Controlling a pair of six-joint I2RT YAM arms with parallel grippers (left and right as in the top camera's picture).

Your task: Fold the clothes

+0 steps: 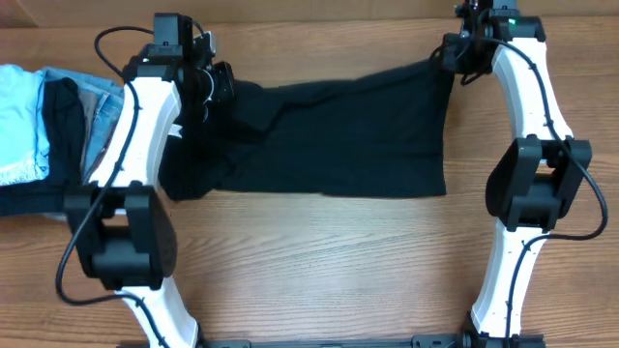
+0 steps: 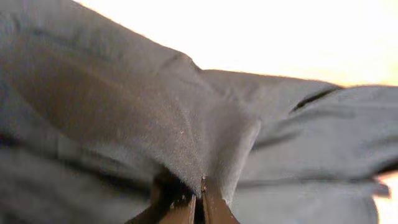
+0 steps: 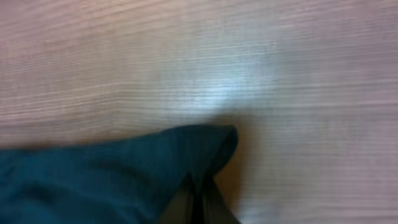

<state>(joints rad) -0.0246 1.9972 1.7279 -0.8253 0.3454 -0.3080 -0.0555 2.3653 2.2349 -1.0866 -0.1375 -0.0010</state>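
The garment's held far corner will go back over the still-spread garment in my right gripper, which will let it go at the garment's near corner, because that near corner is back from the gripper.
The black garment lies spread across the middle of the wooden table, stretched between both arms along its far edge. My left gripper is shut on the garment's far left corner; in the left wrist view the fabric bunches into the closed jaws. My right gripper is shut on the far right corner; in the right wrist view the corner runs into the closed jaws just above the table. A white tag shows beside my left gripper.
A stack of folded clothes sits at the left edge: a light-blue garment, a dark piece and grey-blue denim. The bare wooden table extends in front of the garment.
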